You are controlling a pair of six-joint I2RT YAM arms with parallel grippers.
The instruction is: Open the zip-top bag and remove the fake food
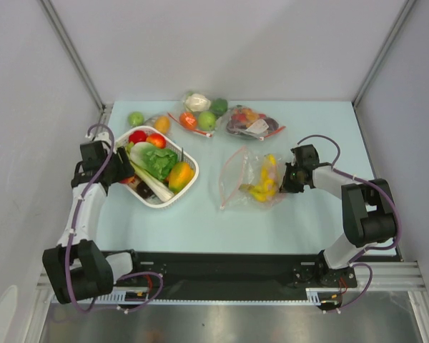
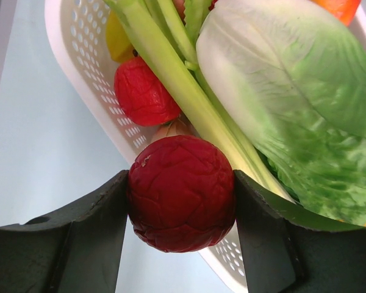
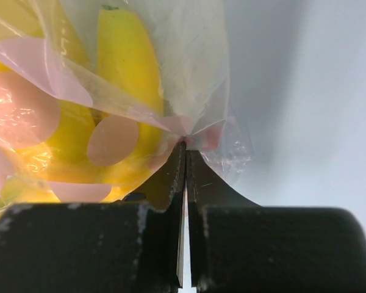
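Note:
My left gripper will carry the red piece slightly lower, farther over the basket (image 2: 192, 157) beside the pale green stalk, then open.
The zip-top bag (image 1: 237, 180) lies right of centre, crinkled, its pink zip strip on the left side. A yellow banana bunch (image 1: 266, 179) is still inside it and shows through the plastic in the right wrist view (image 3: 125, 67). My right gripper (image 1: 285, 179) is shut on the bag's right edge, pinching a fold of plastic (image 3: 186, 145). My left gripper (image 1: 127, 177) is shut on a small red piece (image 2: 182, 192), held over the left rim of the white basket (image 1: 162, 204). The basket holds the lettuce (image 1: 157, 161) and the orange-yellow fruit (image 1: 179, 175).
In the left wrist view the basket rim (image 2: 79, 79) holds a second red piece (image 2: 145, 94), a pale green stalk (image 2: 177, 73) and a big leaf (image 2: 293, 104). At the back lie a bag with cauliflower (image 1: 198, 106), a labelled bag (image 1: 252, 123), a green apple (image 1: 135, 118) and an orange (image 1: 161, 124).

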